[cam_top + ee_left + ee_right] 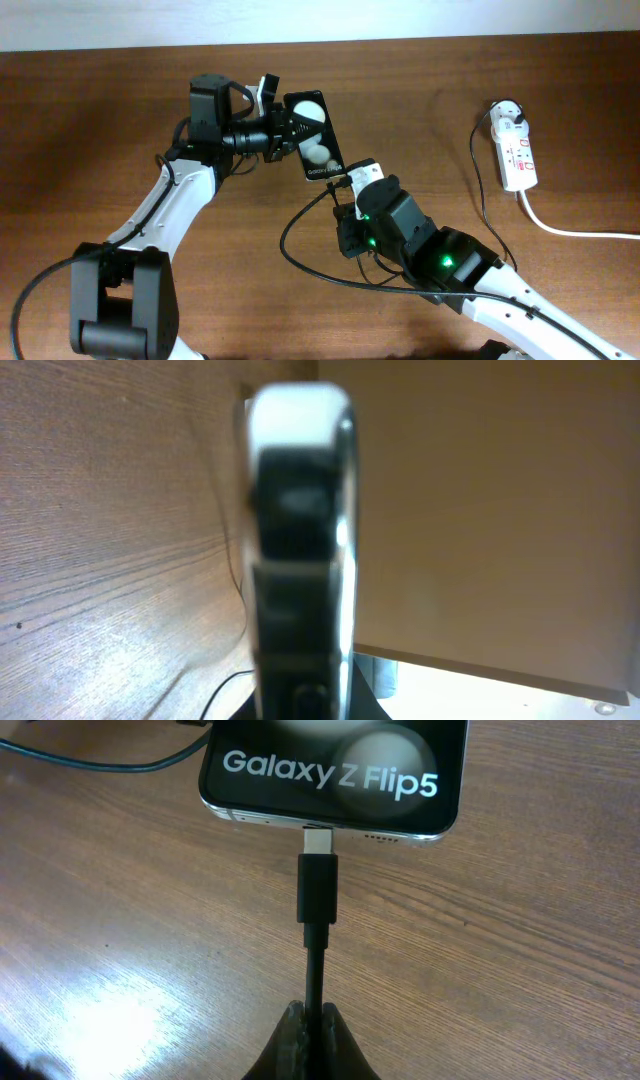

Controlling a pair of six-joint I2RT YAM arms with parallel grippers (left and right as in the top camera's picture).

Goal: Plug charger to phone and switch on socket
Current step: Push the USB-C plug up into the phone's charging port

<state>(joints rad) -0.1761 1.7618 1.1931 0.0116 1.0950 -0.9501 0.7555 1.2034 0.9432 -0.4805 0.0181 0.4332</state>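
Observation:
I still hold the phone (315, 138) aloft, plug end at its port. My left gripper lowers it onto the wooden table below next and releases it there.
The black phone (315, 138) with two white round patches is held on its edge by my left gripper (285, 131), which is shut on it. In the left wrist view the phone (300, 560) fills the middle, edge-on and blurred. My right gripper (313, 1020) is shut on the charger cable (316, 955) just behind its plug tip (318, 885). The tip's metal end touches the port in the phone's bottom edge (330, 818), marked "Galaxy Z Flip5". The white adapter (505, 110) sits in the socket (517, 150) at the right, with the cable (482, 215) running forward from it.
The socket's thick white cord (570, 230) runs off to the right edge. The charger cable loops on the wooden table (100, 140) in front of my right arm (440, 260). A white wall edge runs along the back.

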